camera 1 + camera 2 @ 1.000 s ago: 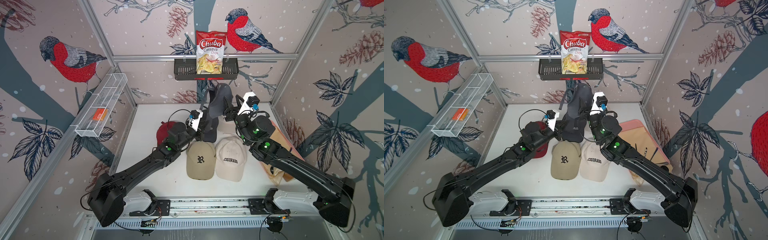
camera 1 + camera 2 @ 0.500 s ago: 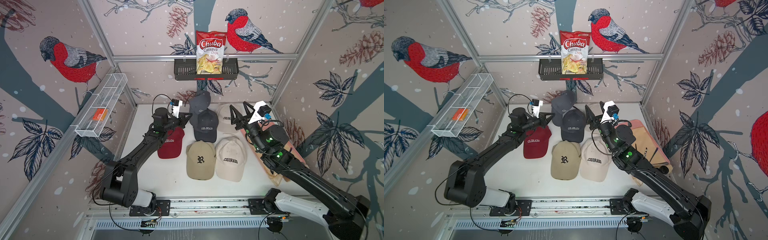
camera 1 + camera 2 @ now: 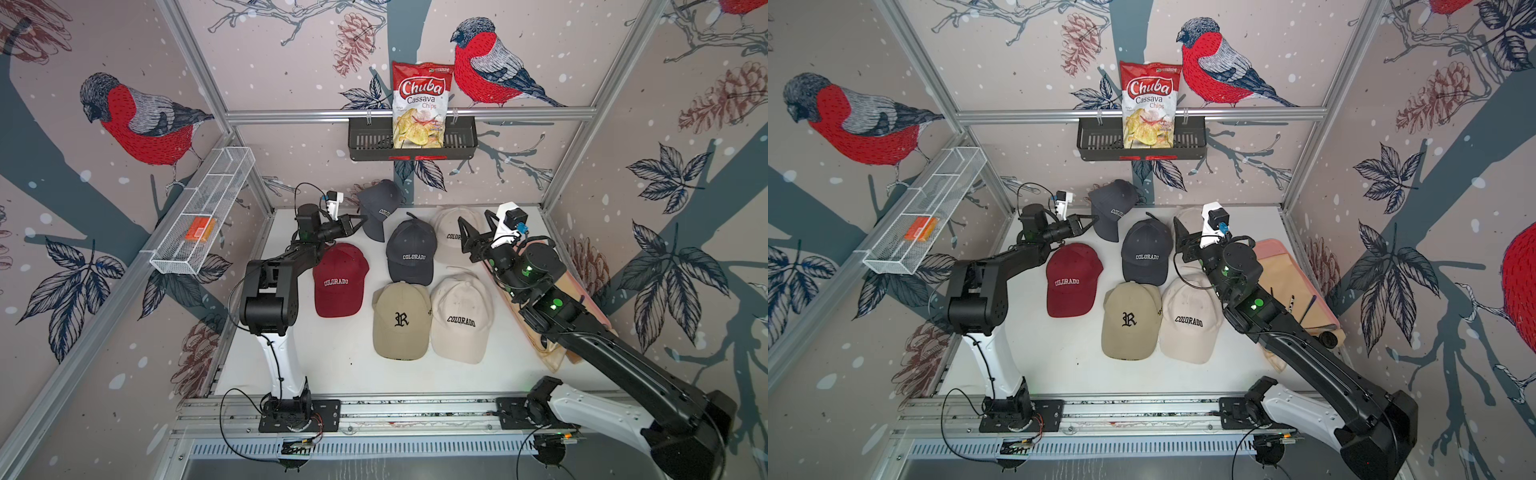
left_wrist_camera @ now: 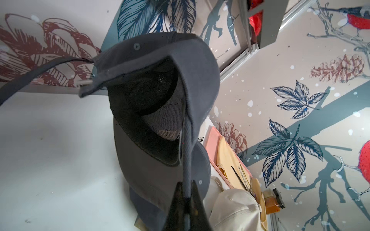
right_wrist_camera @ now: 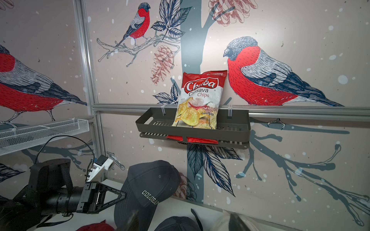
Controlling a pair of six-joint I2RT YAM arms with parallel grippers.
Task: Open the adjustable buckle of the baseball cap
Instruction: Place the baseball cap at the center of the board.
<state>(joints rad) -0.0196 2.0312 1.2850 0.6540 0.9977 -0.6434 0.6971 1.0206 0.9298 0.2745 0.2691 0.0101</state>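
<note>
My left gripper lowers its hanging cap onto the free tabletop below the gripper, beside the other dark cap, next and releases the hanging cap's brim.
My left gripper (image 3: 360, 219) is shut on the brim of a dark grey "COLORADO" baseball cap (image 3: 380, 203), holding it lifted near the back wall. In the left wrist view the cap (image 4: 156, 66) hangs from my gripper (image 4: 185, 192). Its metal buckle (image 4: 85, 82) sits on a short tab, and a long strap (image 4: 36, 70) trails loose beside it. My right gripper (image 3: 478, 224) stands open and empty over the back cream cap (image 3: 451, 232), apart from the held cap (image 5: 148, 184).
Lying on the white table (image 3: 324, 365) are a red cap (image 3: 338, 278), another dark cap (image 3: 411, 253), a khaki "R" cap (image 3: 401, 320) and a front cream cap (image 3: 461, 320). A pink tray (image 3: 582, 299) lies under the right arm. A chips basket (image 3: 365, 141) and wire shelf (image 3: 203, 216) hang on the walls.
Both arms have drawn apart from the table's middle. The left went back-left still holding the grey cap. The right stayed open and moved only a little.
</note>
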